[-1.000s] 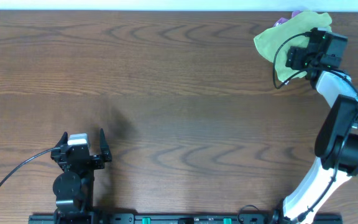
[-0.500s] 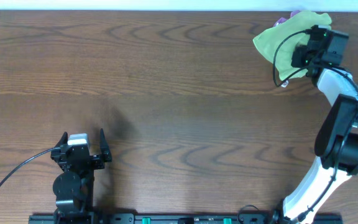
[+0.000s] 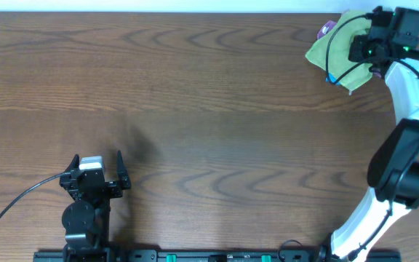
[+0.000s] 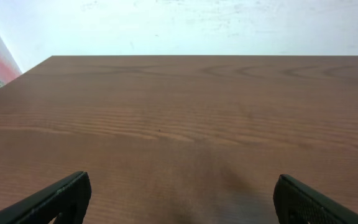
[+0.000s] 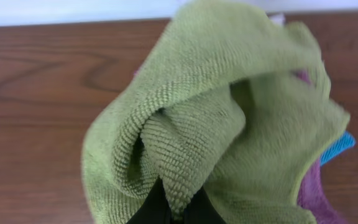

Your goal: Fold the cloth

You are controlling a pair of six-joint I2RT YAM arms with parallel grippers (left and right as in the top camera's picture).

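The robot's right gripper needs to lift with the fold next, then let go while still high above the table, because the cloth lies bunched over the purple one.
The cloth (image 3: 334,49), lime yellow-green terry, lies bunched at the table's far right corner. It fills the right wrist view as a crumpled mound (image 5: 229,106). My right gripper (image 3: 360,52) reaches over it from the right. Its black fingers are shut on a raised fold of the cloth (image 5: 179,208). A purple cloth (image 5: 321,194) and a bit of blue cloth (image 5: 339,148) lie under and beside the green one. My left gripper (image 3: 97,155) rests near the front left edge, far from the cloth. It is open, with only bare table between its fingers (image 4: 182,199).
The wooden table (image 3: 195,109) stretches between the two arms. A sliver of the purple cloth (image 3: 326,29) shows at the pile's far-left side. The table's far edge and a white wall lie just behind the pile. The right arm's cable loops over the cloth.
My right gripper has shut on a fold of the cloth and moved toward the far right corner, drawing the cloth with it. The left arm has stayed still.
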